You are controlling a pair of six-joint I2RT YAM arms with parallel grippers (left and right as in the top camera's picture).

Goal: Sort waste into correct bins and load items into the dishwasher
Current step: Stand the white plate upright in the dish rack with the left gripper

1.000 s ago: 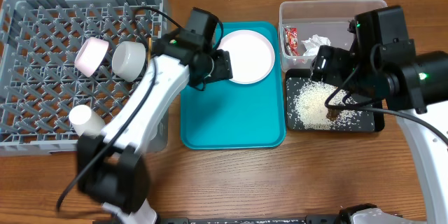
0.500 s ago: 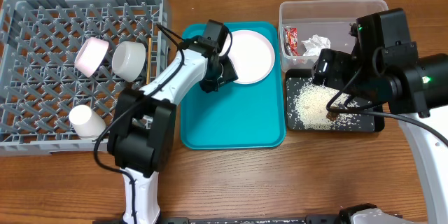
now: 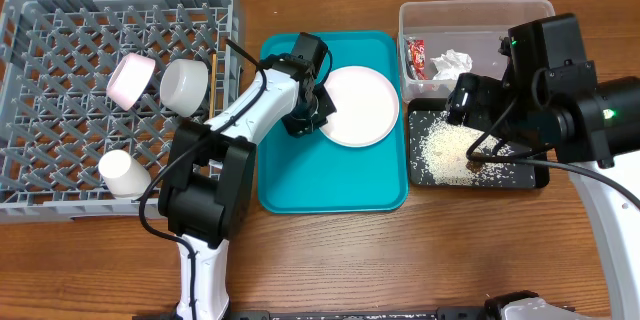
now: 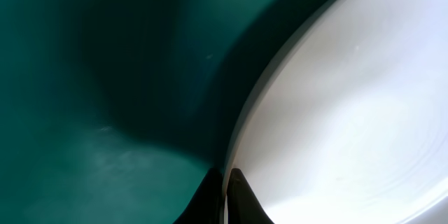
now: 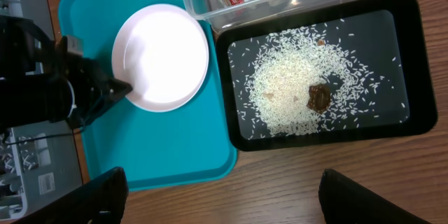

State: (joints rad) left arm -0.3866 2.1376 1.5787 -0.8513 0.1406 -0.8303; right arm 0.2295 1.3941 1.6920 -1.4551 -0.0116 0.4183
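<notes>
My left gripper should lift across next, tilt the plate upright and release it, because the rack's far corner (image 3: 196,18) is empty outward, to the left in the overhead view.
My left gripper (image 3: 316,116) is shut on the left rim of the large white plate (image 3: 358,107), which lies on the teal tray (image 3: 335,180). In the left wrist view the two dark fingertips (image 4: 244,197) pinch the thin plate edge (image 4: 350,112). My right gripper (image 5: 224,197) hangs open and empty high over the black tray (image 3: 520,178), which holds rice (image 3: 443,146) and a brown lump (image 3: 474,164). The clear tub (image 3: 478,12) holds a red wrapper (image 3: 416,58) and a white tissue (image 3: 452,61). In the grey rack (image 3: 60,20) sit a pink saucer (image 3: 131,77), a bowl (image 3: 184,85), a cup (image 3: 122,172) and chopsticks (image 3: 212,82).
The rack fills the left side of the wooden table (image 3: 450,250), the teal tray stands in the middle, and the tub and black tray are on the right. The left arm's base (image 3: 238,313) stands in front of the rack's right corner.
The left gripper went from open to shut on the plate's rim. The plate has slid from the tray's far right corner toward the tray's middle. The right arm has held still.
</notes>
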